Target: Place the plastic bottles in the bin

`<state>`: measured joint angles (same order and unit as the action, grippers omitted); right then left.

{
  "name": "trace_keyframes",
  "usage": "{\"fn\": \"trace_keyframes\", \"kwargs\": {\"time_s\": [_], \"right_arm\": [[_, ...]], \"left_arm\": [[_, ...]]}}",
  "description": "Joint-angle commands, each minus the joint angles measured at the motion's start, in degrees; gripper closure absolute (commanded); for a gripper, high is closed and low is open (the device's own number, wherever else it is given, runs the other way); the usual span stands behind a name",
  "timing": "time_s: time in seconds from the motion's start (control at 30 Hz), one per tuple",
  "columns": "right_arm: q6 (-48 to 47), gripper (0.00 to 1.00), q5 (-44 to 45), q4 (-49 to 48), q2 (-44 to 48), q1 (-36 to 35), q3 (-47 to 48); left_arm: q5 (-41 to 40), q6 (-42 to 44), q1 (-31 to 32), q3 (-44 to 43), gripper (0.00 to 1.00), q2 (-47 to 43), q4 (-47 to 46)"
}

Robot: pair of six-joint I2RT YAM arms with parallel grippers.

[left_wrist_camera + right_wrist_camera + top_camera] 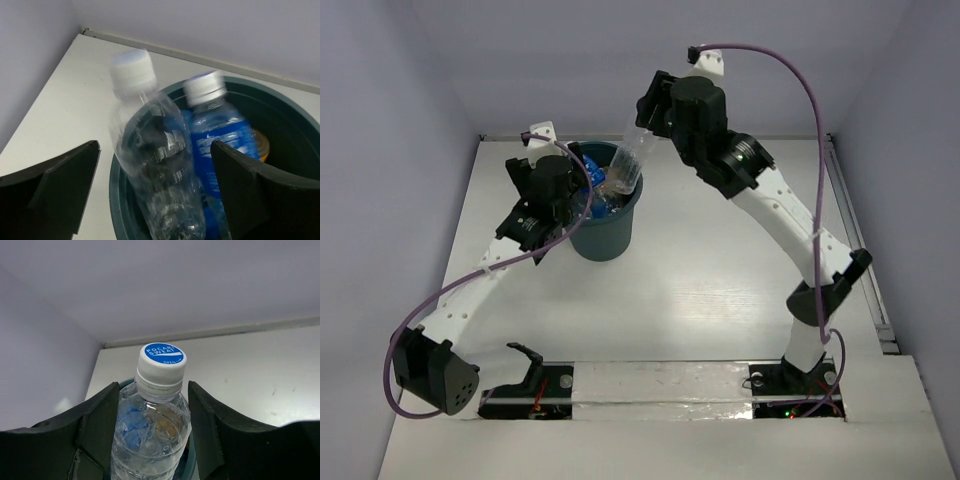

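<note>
The bottle's lower end already hangs in the bin's opening (617, 180), so I will next lower my right gripper toward the left in the top view and release the bottle there.
The dark teal bin (605, 235) stands at the table's far left-centre. My right gripper (643, 118) is shut on a clear unlabelled bottle (628, 160) and holds it tilted over the bin's right rim. In the right wrist view its white and blue cap points up between the fingers (100, 425). My left gripper (155, 147) is open at the bin's left rim (290, 105). Between its jaws a blurred clear bottle (155, 165) leans inside the bin, untouched. A blue-labelled bottle (220, 135) and an orange-yellow one (261, 144) lie in the bin.
The bin sits near the back left corner, where the grey walls (410, 120) meet the table. A raised rail (855, 240) runs along the table's right edge. White table surface (700, 290) spreads in front of the bin.
</note>
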<state>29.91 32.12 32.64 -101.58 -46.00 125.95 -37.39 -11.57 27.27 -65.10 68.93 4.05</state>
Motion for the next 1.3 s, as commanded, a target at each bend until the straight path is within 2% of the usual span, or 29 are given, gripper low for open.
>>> {"fn": "trace_keyframes", "kwargs": {"time_s": [0.0, 0.03, 0.17, 0.43, 0.53, 0.7, 0.93, 1.13, 1.27], "right_arm": [[-7.75, 0.5, 6.72, -5.38, -5.1, 0.65, 7.8], [-9.68, 0.5, 7.08, -6.09, -7.73, 0.65, 10.43], [-15.14, 0.49, 7.52, -9.52, -12.15, 0.65, 12.22], [-22.26, 0.48, 3.65, -17.17, -12.59, 0.65, 2.56], [-22.79, 0.48, 3.13, -19.28, -12.68, -0.05, -0.43], [-25.6, 0.45, 1.45, -19.38, -15.31, -1.81, 0.17], [-25.78, 0.39, 0.75, -18.84, -16.46, -2.87, -2.46], [-26.04, 0.31, -4.77, -18.41, -16.28, -3.48, -4.57], [-22.98, 0.19, -6.37, -14.9, -17.95, -3.48, -0.63]], "left_arm": [[0.82, -0.21, -0.11, 0.94, 0.05, -1.16, -2.13], [1.0, -0.38, -0.11, 0.77, 0.01, -1.34, -1.69], [2.32, -1.43, -0.11, -1.69, 0.01, -2.48, 1.21], [6.53, -3.89, -0.11, -15.56, 0.01, -4.06, 9.56], [8.81, -6.18, -0.11, -17.68, 0.01, -4.76, 12.02], [14.34, -10.21, -0.11, -21.2, 0.01, -3.89, 16.24], [18.49, -13.12, -0.64, -24.9, 0.01, -3.89, 19.67], [20.16, -15.23, -0.64, -24.28, 0.01, -6.52, 21.26], [21.13, -16.11, -0.64, -26.64, 0.01, -7.75, 22.05]]}}
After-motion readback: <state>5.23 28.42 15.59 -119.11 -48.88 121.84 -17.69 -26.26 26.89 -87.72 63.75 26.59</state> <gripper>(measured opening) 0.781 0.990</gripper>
